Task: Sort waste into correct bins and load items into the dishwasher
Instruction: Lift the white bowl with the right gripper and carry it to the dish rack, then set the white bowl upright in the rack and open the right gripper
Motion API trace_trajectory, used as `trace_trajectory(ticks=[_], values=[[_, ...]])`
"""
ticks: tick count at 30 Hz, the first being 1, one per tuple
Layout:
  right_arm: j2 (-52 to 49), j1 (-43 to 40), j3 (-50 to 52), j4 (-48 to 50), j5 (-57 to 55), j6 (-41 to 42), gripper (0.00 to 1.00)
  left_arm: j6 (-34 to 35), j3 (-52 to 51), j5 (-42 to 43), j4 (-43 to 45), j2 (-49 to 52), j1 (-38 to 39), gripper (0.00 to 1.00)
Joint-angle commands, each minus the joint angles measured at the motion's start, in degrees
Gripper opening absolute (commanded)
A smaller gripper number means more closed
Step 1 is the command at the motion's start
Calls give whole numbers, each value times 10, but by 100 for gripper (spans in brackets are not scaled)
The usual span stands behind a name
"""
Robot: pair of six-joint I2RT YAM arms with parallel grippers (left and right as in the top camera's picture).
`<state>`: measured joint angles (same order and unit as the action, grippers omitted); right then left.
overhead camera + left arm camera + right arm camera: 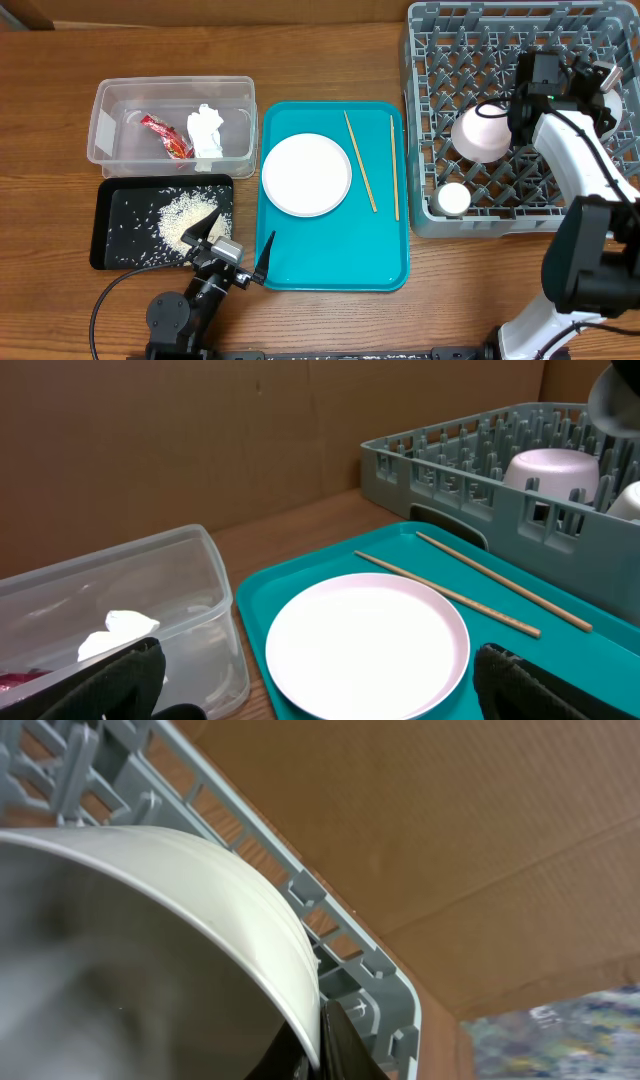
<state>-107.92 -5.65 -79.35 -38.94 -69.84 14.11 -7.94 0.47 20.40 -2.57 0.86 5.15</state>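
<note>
The pale bowl is already above the grey rack [425,120], so next my right gripper should carry it toward the upside-down bowl and then let it go above the rack's wires.
My right gripper [588,88] is shut on the rim of a pale bowl [606,108], held on edge above the grey dish rack [425,120]; the rim [270,920] sits pinched between the fingers [322,1045]. A second bowl [483,133] lies upside down in the rack, with the tiny white cup [453,198] in front of it. The white plate [306,174] and two chopsticks [361,162] lie on the teal tray [335,262]. My left gripper [238,242] is open and empty, raised near the tray's left edge, facing the plate [365,645].
The clear tub [110,100] holds the red sauce packet [166,136] and the white napkin [205,133]. The black tray [112,215] holds loose rice [185,218]. In the left wrist view the tub [215,600] is left of the plate and the rack [440,470] is far right.
</note>
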Motion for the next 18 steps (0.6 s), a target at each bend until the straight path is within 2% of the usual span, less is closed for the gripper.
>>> trace_trajectory(ticks=[1, 12, 18], values=[[-22, -3, -5, 11, -41, -34, 4, -8, -2, 4, 0, -5, -3, 100], [-37, 31, -5, 5, -8, -39, 4, -8, -2, 4, 0, -5, -3, 100], [-37, 50, -5, 14, -26, -57, 5, -8, -2, 4, 0, -5, -3, 100]])
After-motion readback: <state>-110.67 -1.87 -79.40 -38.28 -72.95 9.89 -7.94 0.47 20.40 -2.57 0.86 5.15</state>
